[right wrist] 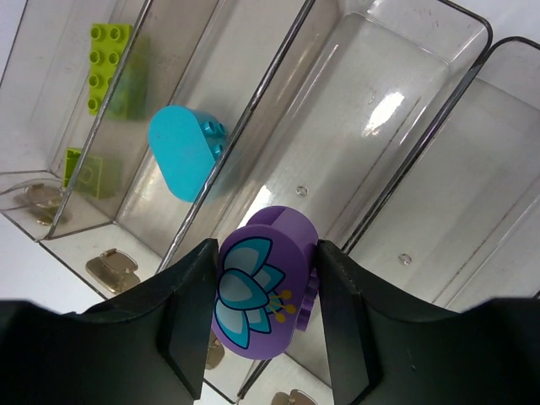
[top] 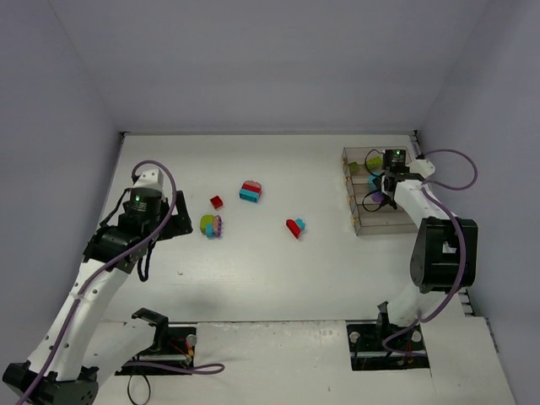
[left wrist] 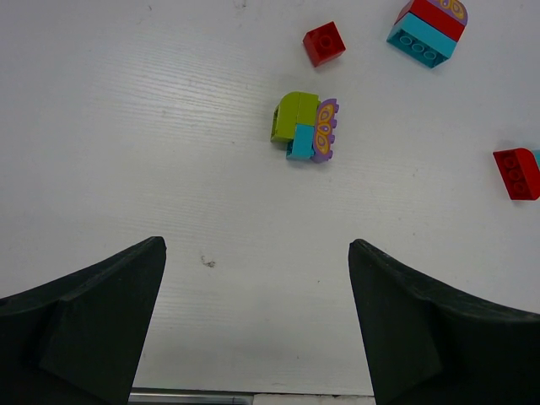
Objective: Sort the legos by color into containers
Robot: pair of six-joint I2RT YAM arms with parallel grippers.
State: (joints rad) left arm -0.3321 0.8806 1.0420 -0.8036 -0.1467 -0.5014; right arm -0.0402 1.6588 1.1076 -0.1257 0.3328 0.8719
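My left gripper moves outward and down over the small red lego (top: 217,202) (left wrist: 324,43) next and closes on its sides, since it lies single and clear of the clump.
My right gripper (right wrist: 266,283) is shut on a purple lego with a teal flower print (right wrist: 266,295), held above the third bin of the clear containers (top: 359,224). The first bin holds lime green legos (right wrist: 110,63); the second holds a teal lego (right wrist: 184,150). My left gripper (left wrist: 257,287) is open and empty above the table. Ahead of it lie a green-teal-purple clump (left wrist: 304,128), a small red lego (left wrist: 324,43), a red-teal clump (left wrist: 426,29) and a red piece (left wrist: 516,173). The same legos show in the top view: clump (top: 212,226), red lego (top: 217,202), red-teal clump (top: 250,191), red-and-teal pair (top: 295,227).
The row of bins stands at the table's far right (top: 388,152), close to the right wall. Grey walls enclose the table on three sides. The fourth bin (right wrist: 472,194) shows no bricks in the right wrist view.
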